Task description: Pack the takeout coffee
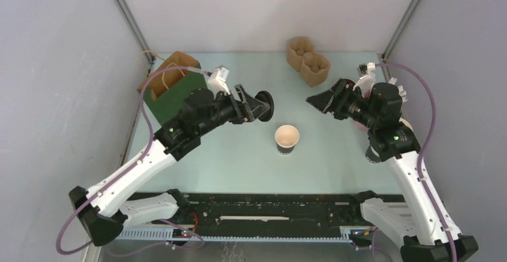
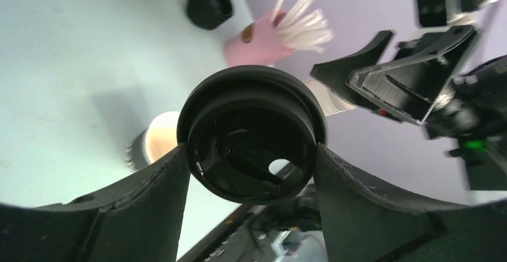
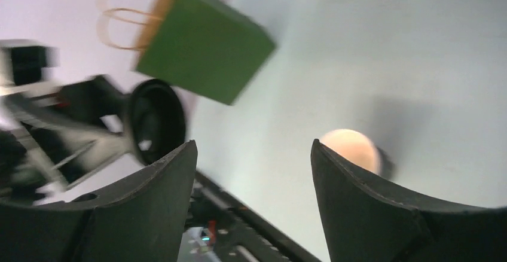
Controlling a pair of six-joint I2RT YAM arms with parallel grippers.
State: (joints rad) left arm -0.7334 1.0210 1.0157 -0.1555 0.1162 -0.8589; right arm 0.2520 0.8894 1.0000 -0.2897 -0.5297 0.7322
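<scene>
My left gripper turns downward over the cup's open rim (image 1: 287, 135) (image 2: 162, 135) next, lowers the lid and releases it, as the lid is on edge and the cup lidless.
The takeout coffee cup (image 1: 287, 137), a small paper cup with a dark-and-white wall, stands upright and lidless at the table's middle. Its tan inside shows in the left wrist view (image 2: 156, 145) and the right wrist view (image 3: 353, 148). My left gripper (image 1: 257, 107) is shut on the round black lid (image 1: 265, 106), held on edge above the table, up and left of the cup. The lid fills the left wrist view (image 2: 251, 136) between my fingers (image 2: 149, 196). My right gripper (image 1: 317, 102) is open and empty, up and right of the cup, facing the lid (image 3: 156, 118).
A green paper bag (image 1: 173, 85) with handles stands open at the back left, behind my left arm. A brown cup carrier (image 1: 308, 61) sits at the back centre. A pink cup of white straws (image 2: 260, 40) and a black stack (image 2: 209, 3) stand at the right.
</scene>
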